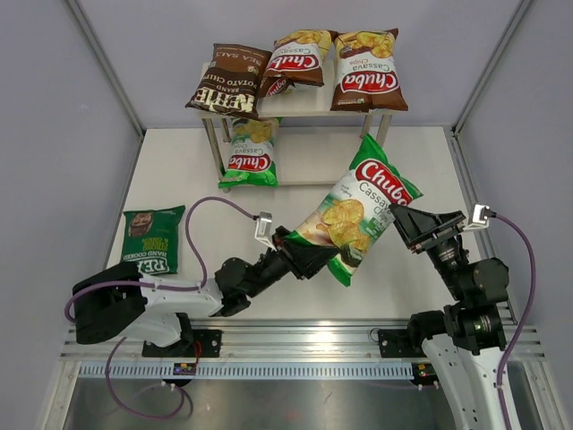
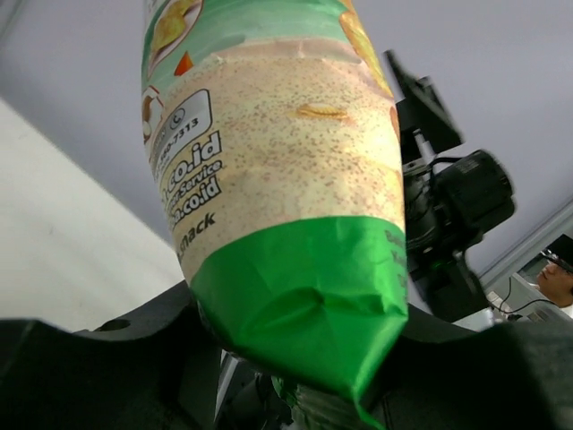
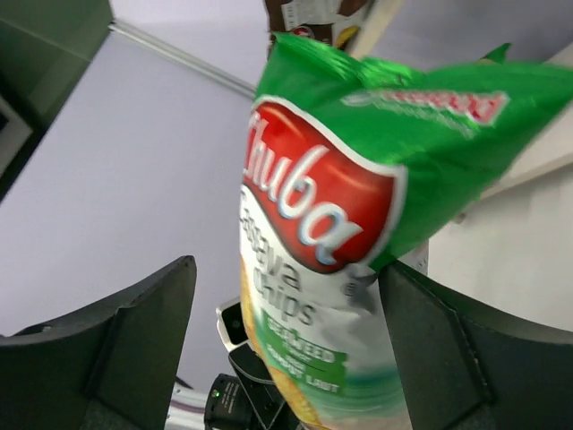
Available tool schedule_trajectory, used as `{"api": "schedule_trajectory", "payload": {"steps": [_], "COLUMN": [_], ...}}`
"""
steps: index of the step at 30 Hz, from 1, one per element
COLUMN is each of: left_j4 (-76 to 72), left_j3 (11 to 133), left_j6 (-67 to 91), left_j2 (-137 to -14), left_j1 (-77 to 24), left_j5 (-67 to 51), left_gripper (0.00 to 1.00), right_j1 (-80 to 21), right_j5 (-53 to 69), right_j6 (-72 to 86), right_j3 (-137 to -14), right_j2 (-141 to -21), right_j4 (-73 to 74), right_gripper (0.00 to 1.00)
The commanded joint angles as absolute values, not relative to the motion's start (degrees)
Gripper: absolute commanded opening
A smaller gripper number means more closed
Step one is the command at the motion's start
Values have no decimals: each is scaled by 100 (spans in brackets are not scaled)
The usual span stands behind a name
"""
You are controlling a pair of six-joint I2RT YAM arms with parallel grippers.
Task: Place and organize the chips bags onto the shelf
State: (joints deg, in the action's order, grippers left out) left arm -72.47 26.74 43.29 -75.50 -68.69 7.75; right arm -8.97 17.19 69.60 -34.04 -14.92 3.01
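Observation:
My left gripper should turn and move outward with its bag onto the shelf's lower level (image 1: 306, 158) beside the green Chuba bag to release it, because that part of the level is empty.
My left gripper (image 1: 309, 255) is shut on the bottom end of a green Chuba Cassava bag (image 1: 358, 210) and holds it tilted above the table. In the left wrist view the bag (image 2: 277, 179) rises from my left gripper (image 2: 295, 358). My right gripper (image 1: 400, 228) is open at the bag's right side. In the right wrist view the bag (image 3: 313, 206) hangs between its spread fingers (image 3: 286, 269). The shelf (image 1: 311, 98) stands at the back. Its top board carries a Kettle bag (image 1: 228, 81) and two brown Chuba bags (image 1: 295, 58) (image 1: 365, 72). A green Chuba bag (image 1: 252, 152) is on the lower tier.
The dark green REAL bag (image 1: 152, 237) lies flat on the white table at the left, near my left arm. Grey walls close in the table on the left, right and back. The arm bases sit on a metal rail (image 1: 304, 345) at the near edge.

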Motion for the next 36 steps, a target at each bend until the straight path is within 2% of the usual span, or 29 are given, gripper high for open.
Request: {"api": "schedule_trajectory", "payload": {"steps": [1,4,7,10,15,22,27,36], "left_j4": [-8944,-9307,-9194,-9211,-9132,-8587,-7999,-7313], "left_j3": [2119,1793,1662,1547,1775,2574,3629,5017], "left_j6": [4666,4728,4955,5185,5361,5722,5950,5959], "left_j2": [-7699,-7875,-7954,-8050,-8244,-8665,-9358,-10484], "left_j1": [-6873,-6882,-6873,-6829,-6505,-5740,-5169,-4799], "left_j5": [1519,1695,2089,2425,2233,2092,1951,3277], "left_gripper": [8,4,0,0,0,0,0,0], "right_j1": [-905,-905,-905,-905,-905,-905,-905,-914], "right_j5": [1205,880,520,71,-237,-88,-26,474], "right_j6": [6172,5986,5767,5538,5300,5326,5309,5370], "right_j3": [-3832,-3885,-4060,-4254,-4438,-4509,-4553,-4553], "right_j2": [-1398,-1336,-1283,-1143,-967,-949,-984,-1037], "right_j4": [1194,1458,1967,2434,2663,2690,2602,2356], "right_gripper": [90,97,98,98,98,99,99,99]}}
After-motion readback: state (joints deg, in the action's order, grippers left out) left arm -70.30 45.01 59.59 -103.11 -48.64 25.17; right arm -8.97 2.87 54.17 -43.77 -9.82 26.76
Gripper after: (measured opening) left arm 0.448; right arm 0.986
